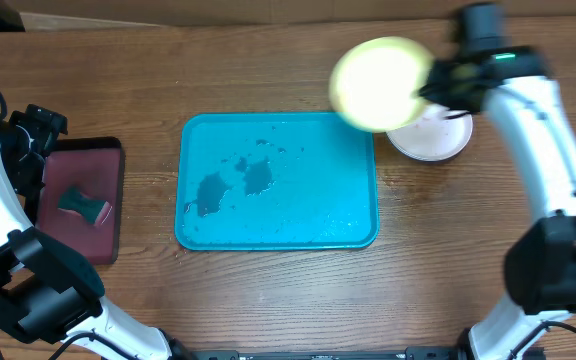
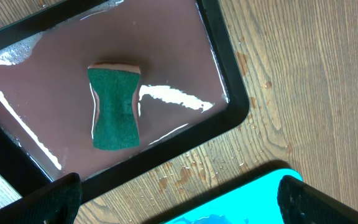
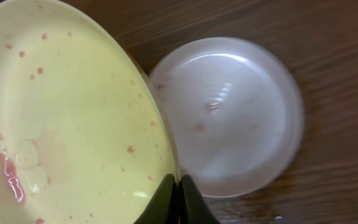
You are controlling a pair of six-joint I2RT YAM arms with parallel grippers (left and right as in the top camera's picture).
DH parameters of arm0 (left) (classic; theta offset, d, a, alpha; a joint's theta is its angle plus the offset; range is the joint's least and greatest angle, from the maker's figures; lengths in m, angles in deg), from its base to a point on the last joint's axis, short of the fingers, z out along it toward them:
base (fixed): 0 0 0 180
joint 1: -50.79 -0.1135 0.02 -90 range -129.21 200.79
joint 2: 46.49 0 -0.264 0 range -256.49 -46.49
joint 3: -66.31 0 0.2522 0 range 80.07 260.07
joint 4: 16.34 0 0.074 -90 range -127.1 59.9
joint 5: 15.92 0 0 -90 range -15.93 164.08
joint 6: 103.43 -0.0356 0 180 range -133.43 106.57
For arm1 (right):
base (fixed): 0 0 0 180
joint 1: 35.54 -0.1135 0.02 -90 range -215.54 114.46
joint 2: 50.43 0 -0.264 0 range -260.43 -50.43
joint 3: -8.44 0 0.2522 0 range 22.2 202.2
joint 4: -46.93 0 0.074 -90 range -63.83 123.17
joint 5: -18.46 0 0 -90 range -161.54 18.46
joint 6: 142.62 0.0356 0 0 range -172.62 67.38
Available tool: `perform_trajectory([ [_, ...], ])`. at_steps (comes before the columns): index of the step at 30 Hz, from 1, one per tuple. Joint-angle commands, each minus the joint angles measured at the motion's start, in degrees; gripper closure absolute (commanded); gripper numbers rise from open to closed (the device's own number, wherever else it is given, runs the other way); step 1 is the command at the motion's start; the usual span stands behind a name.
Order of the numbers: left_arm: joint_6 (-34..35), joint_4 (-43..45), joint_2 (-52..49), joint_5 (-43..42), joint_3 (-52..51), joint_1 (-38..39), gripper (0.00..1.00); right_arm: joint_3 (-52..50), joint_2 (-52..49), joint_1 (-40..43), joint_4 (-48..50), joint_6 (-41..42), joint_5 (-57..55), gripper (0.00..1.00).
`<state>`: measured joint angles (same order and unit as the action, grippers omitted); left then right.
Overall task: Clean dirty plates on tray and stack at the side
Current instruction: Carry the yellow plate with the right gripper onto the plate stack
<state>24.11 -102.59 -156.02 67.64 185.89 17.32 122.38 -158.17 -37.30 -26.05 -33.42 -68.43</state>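
My right gripper moves to the right in the overhead view and down to the white plate [image 1: 430,135] [image 3: 230,117] below it next, since the yellow plate it holds is still too far left to be set down on that plate.
My right gripper [image 3: 179,199] is shut on the rim of the yellow-green plate [image 1: 378,83] and holds it in the air over the turquoise tray's [image 1: 198,235] far right corner. The plate [image 3: 61,118] still carries reddish spots and a smear. The white plate [image 1: 430,135] lies on the table right of the tray, and in the right wrist view [image 3: 235,118] it sits just beside the held plate. The light blue plate is out of view. My left gripper [image 2: 176,202] is open and empty above the maroon tray.
A dark maroon, black-rimmed tray [image 1: 108,160] at the left holds a green sponge [image 1: 83,205], also seen in the left wrist view [image 2: 114,115]. The turquoise tray has wet patches [image 1: 233,180] and holds no plates.
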Motion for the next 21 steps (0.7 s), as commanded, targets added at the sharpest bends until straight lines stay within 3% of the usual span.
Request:
perform_trajectory([
  [1, -0.24, -0.09, 0.66, -0.48, 0.79, 0.17, 0.0, -0.04, 1.22, 11.19, -0.48, 1.4, 9.16, 0.96],
  [7, -0.26, -0.09, 0.66, -0.48, 0.79, 0.17, 0.0, -7.37, 1.22, 19.15, 3.17, 1.4, 9.2, 0.96],
  [16, -0.26, -0.15, 0.66, -0.5, 0.79, 0.17, 0.0, -18.86, 1.22, 17.7, 15.23, 1.88, 9.66, 0.92],
  [21, -0.26, -0.15, 0.66, -0.5, 0.79, 0.15, 0.0, -19.56, 1.16, 15.85, 15.47, 1.81, 10.49, 0.88],
])
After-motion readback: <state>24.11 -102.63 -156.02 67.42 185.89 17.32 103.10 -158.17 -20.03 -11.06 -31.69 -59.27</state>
